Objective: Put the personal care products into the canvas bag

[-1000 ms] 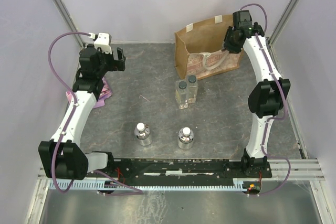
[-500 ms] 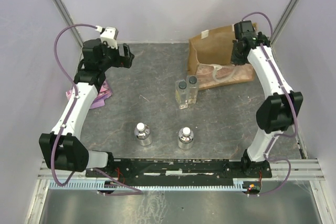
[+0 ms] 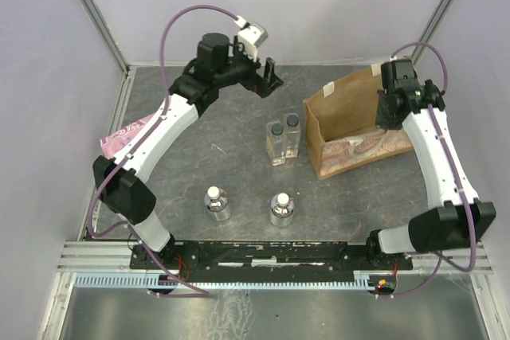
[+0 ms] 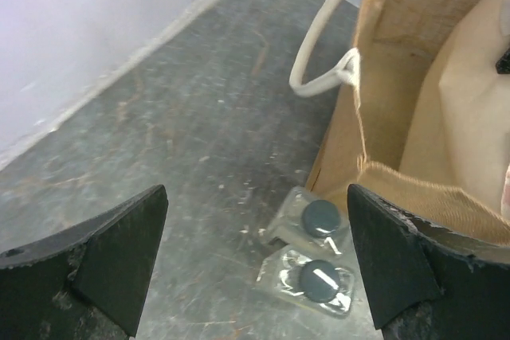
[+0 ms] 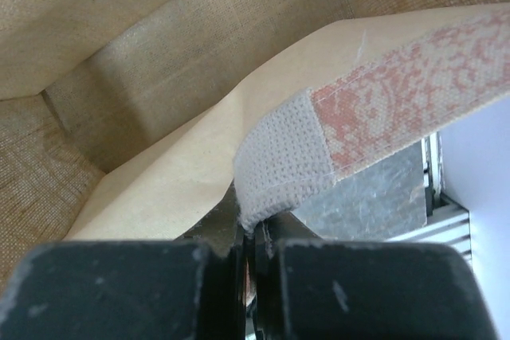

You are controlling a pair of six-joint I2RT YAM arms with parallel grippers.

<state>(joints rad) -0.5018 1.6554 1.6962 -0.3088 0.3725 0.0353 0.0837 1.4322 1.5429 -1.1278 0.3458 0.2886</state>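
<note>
I should pull my right gripper back toward the base bar with the bag's pinched near rim [image 3: 384,134] [image 5: 277,185] and let go of it there, because the bag's opening is already open.
The canvas bag [image 3: 351,129] stands open at the right, tan with a pale reddish-patterned front panel. My right gripper [image 3: 391,111] is shut on its top rim; in the right wrist view the fingers [image 5: 249,236] pinch the pale patterned edge of the bag [image 5: 159,61]. Two tall clear bottles with dark caps [image 3: 284,139] stand together just left of the bag, and also show in the left wrist view [image 4: 319,252]. Two short silvery bottles [image 3: 215,203] [image 3: 280,208] stand nearer the arm bases. My left gripper [image 3: 269,77] is open and empty, above and behind the tall bottles [image 4: 255,193].
A flat pink packet [image 3: 119,137] lies at the far left by the wall. The bag's white loop handle [image 4: 319,45] hangs over its front panel. Walls close in the back and both sides. The arms' base rail [image 3: 271,254] runs along the near edge.
My right gripper has pulled the bag nearer and to the right. My left arm has swung from the far left to the back centre, over the tall bottles.
</note>
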